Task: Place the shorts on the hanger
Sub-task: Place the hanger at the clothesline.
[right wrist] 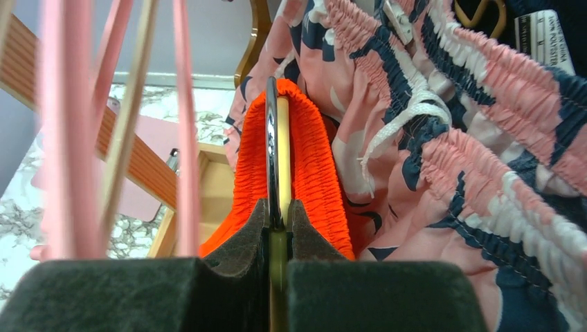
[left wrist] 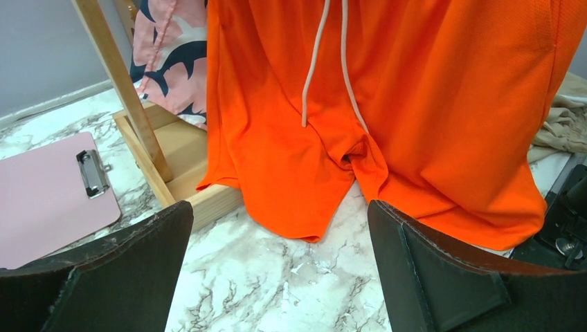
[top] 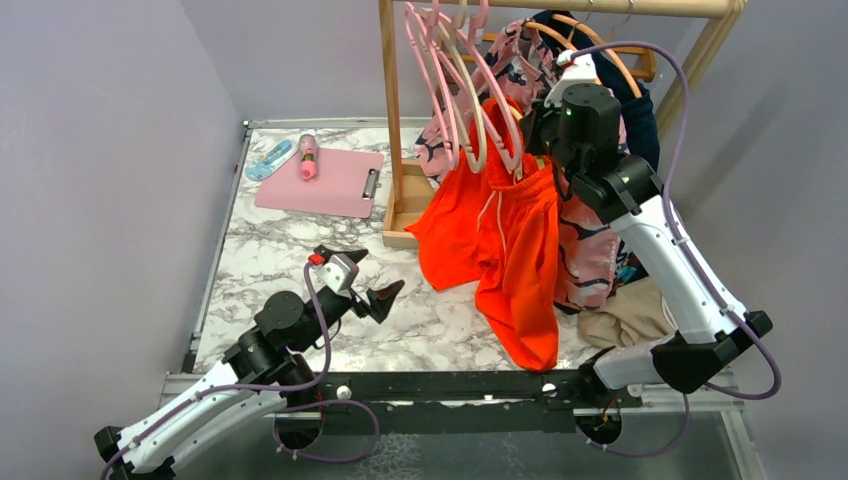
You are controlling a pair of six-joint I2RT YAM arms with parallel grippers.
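I need to raise my right gripper outward next to the rack's top bar [top: 536, 4] beside the pink hangers and let go of the hanger's hook there, because the shorts' waistband is already around the hanger.
The orange-red shorts [top: 500, 240] hang from up by the rack, and their legs reach down to the marble table. In the left wrist view the shorts [left wrist: 415, 104] fill the upper frame, with the white drawstring [left wrist: 325, 62] dangling. My right gripper [top: 545, 140] is raised at the rack. In its own view the right gripper [right wrist: 278, 207] is shut on the thin pale-yellow hanger [right wrist: 282, 152], and the shorts' elastic waistband [right wrist: 318, 159] wraps around that bar. My left gripper [top: 375, 272] is low over the table, left of the shorts. It is open and holds nothing [left wrist: 280, 228].
A wooden rack [top: 392, 120] carries pink hangers [top: 440, 70] and pink shark-pattern shorts [top: 590, 250]. A beige garment [top: 630, 320] lies at the right near the front. A pink clipboard [top: 320, 180] and a pink bottle [top: 308, 157] lie at the back left.
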